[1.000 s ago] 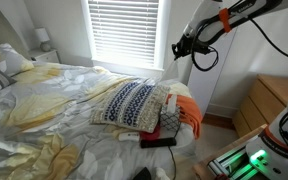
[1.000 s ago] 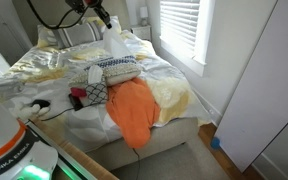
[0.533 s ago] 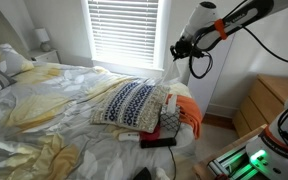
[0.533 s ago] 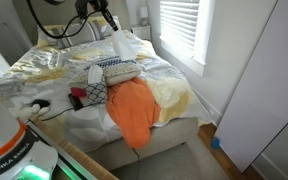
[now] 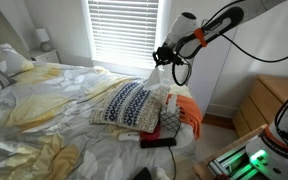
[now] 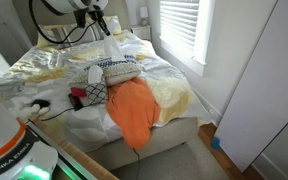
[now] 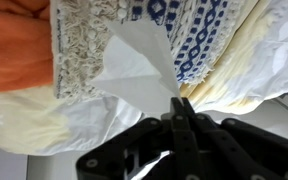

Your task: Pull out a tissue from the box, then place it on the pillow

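My gripper moves down and across over the pillow's blue-banded part (image 5: 141, 97) next and releases the tissue (image 5: 165, 74) there, since that part lies below and just beside the closed fingers.
My gripper (image 5: 163, 56) is shut on the tissue (image 5: 165, 74), a thin white sheet that hangs from the fingertips. It hovers above the near end of the navy-and-cream patterned pillow (image 5: 132, 103) on the bed. In an exterior view the gripper (image 6: 98, 20) holds the tissue (image 6: 112, 43) just above and behind the pillow (image 6: 115, 70). In the wrist view the closed gripper (image 7: 181, 103) pinches a corner of the tissue (image 7: 136, 65), which spreads over the pillow (image 7: 199, 35). I can pick out the tissue box.
An orange cloth (image 5: 190, 113) lies beside the pillow and hangs off the bed edge (image 6: 134, 110); it also shows in the wrist view (image 7: 16, 50). A dark flat object (image 5: 157, 141) lies near the bed's corner. A wooden dresser (image 5: 267, 103) stands beside the bed, with a window behind.
The arm has carried the tissue a little sideways and down, over the end of the patterned pillow. The grip on the tissue is unchanged.
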Available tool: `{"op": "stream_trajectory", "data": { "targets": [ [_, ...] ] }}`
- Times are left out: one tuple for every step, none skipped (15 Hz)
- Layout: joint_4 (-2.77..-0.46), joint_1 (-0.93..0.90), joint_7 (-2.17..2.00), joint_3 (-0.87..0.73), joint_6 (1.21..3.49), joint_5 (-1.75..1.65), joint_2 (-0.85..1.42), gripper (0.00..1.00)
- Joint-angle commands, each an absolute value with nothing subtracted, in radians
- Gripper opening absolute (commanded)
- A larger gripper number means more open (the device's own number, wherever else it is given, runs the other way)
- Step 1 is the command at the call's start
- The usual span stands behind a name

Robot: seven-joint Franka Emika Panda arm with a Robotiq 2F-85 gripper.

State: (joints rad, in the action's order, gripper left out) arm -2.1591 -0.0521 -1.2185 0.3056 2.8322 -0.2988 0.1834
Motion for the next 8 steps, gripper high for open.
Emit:
{"op": "stream_trajectory", "data": {
  "targets": [
    [-2.071,-0.061,-1.195,0.348,2.881,-0.246,0.308,0.00],
    [-2.061,-0.059,-1.187,0.359,2.876,-0.239,0.333,0.00],
    [-2.053,-0.054,-1.178,0.374,2.864,-0.230,0.354,0.00],
    [-2.057,-0.141,-1.103,0.295,2.850,-0.134,0.360,0.00],
    [-2.064,-0.145,-1.077,0.292,2.826,-0.101,0.370,0.00],
    [-2.069,-0.156,-1.038,0.283,2.803,-0.056,0.378,0.00],
    [-2.080,-0.169,-1.003,0.263,2.778,-0.033,0.381,0.00],
    [-2.083,-0.180,-0.975,0.250,2.740,-0.009,0.383,0.26]
  ]
}}
